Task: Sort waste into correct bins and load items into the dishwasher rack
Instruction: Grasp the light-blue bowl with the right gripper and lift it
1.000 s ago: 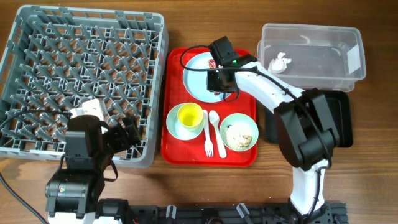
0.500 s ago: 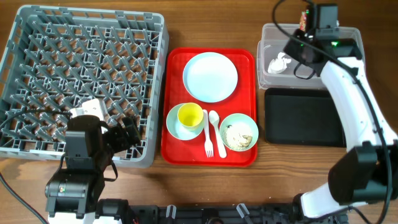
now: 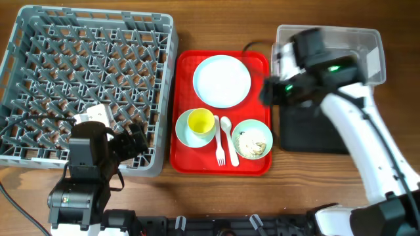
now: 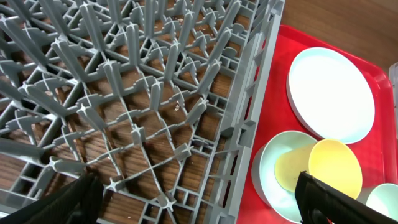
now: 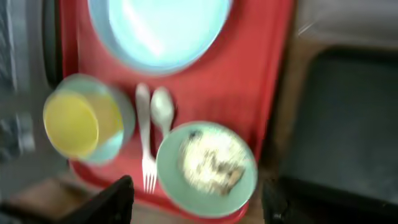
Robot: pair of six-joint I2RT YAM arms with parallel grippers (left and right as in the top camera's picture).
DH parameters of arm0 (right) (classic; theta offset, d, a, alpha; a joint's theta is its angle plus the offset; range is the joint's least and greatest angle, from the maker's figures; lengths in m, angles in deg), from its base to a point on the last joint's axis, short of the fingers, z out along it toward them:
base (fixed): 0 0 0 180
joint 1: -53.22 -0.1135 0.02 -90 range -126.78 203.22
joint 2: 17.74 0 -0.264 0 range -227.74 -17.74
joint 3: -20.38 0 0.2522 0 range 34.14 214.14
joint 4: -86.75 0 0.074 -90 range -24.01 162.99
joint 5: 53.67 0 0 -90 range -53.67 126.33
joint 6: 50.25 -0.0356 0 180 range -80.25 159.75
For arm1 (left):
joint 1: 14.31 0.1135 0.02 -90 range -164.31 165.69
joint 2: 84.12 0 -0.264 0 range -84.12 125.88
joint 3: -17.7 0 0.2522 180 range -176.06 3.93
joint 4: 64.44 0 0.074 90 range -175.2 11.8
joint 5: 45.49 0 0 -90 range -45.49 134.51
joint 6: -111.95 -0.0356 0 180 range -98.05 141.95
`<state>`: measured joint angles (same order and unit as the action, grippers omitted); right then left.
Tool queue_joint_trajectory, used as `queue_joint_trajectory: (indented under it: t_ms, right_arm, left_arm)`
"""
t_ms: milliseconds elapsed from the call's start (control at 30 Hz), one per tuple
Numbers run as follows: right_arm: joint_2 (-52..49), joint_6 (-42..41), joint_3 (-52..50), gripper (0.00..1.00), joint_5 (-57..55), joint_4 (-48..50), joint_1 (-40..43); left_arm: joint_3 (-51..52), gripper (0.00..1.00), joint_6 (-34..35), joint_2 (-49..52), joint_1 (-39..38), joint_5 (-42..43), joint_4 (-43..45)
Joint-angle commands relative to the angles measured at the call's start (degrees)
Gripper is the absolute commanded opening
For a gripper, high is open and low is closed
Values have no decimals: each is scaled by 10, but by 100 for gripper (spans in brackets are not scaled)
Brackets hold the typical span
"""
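The scraps [image 5: 208,158] leave the inside of the green bowl bare there, so the robot's right gripper will go back down onto the green bowl's rim beside the spoon next.
The red tray [image 3: 257,63] holds a pale blue plate [image 3: 222,80], a yellow cup [image 3: 201,121] lying in a blue bowl [image 3: 183,133], a white fork [image 3: 220,149], a spoon [image 3: 228,133] and a green bowl [image 3: 252,139] of rice-like scraps [image 5: 208,158]. My right gripper [image 3: 270,92] hovers, blurred, by the tray's right edge; in its wrist view the fingers [image 5: 112,199] stand wide apart and empty above the green bowl [image 5: 205,171]. My left gripper [image 4: 199,205] is open over the grey rack's [image 3: 167,98] near right corner. Wrapper and napkin are hidden.
The clear tub [image 3: 354,42] sits at the back right, partly covered by my right arm. The black tray [image 3: 307,130] lies just in front of it, right of the red tray. Bare wood runs along the table's front edge.
My right arm lifted the red wrapper off the plate and carried it over the clear tub. Its jaws opened, and it has swung back towards the red tray without the wrapper. The left arm stayed still.
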<state>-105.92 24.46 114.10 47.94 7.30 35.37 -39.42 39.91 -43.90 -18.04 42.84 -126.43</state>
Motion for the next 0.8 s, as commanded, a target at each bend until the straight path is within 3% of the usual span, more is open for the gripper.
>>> queue_joint_trajectory:
  t_ms: [0, 167, 433, 767]
  right_arm:
    - [-3, -58, -52, 65, -80, 14, -107]
    - [-5, -148, -172, 63, -108, 151, -237]
    - [-7, -167, -291, 38, -103, 282, -241]
    - [-47, -167, -300, 24, -101, 293, -241]
  left_arm:
    - [-9, 100, 5, -1, -2, -5, -3]
    - [-9, 100, 5, -1, -2, -5, -5]
    - [-9, 100, 5, -1, -2, -5, -7]
    - [-9, 100, 5, -1, -2, -3, -7]
